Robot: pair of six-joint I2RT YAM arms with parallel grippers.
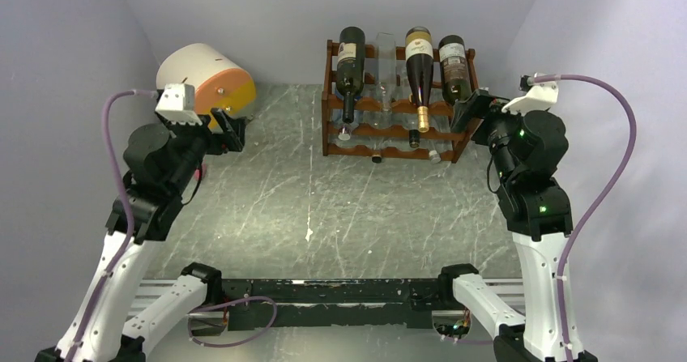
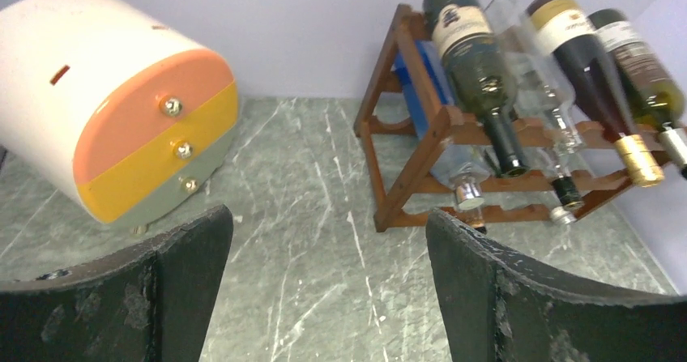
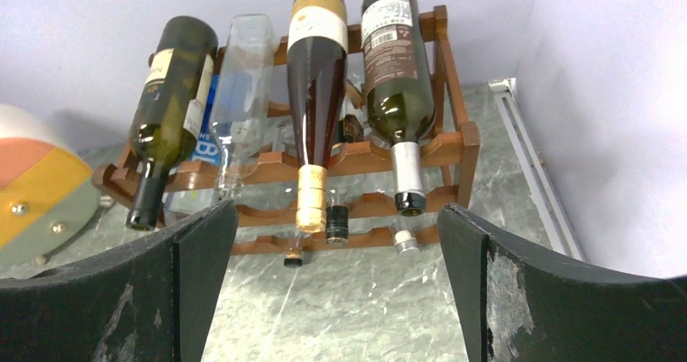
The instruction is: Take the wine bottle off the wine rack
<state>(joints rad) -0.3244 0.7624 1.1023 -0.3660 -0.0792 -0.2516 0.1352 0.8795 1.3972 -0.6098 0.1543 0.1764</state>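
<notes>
The gaps on both sides of the bottle leave room for my right gripper's fingers, so it should go outward and to the left in the top view, onto the clear bottle's body.
The dark reddish-brown wine rack stands at the back of the marble table, right of centre. Its top tier holds a dark green wine bottle, a clear bottle, a dark bottle with gold foil and a green bottle with a white label, necks towards me. Smaller bottles lie in the lower tiers. My right gripper hangs open just in front of the rack's right end. My left gripper is open, well left of the rack.
A white rounded box with orange, yellow and grey-green drawer fronts lies at the back left, close to my left gripper. The right wall runs close beside the rack. Bare marble table lies between the arms.
</notes>
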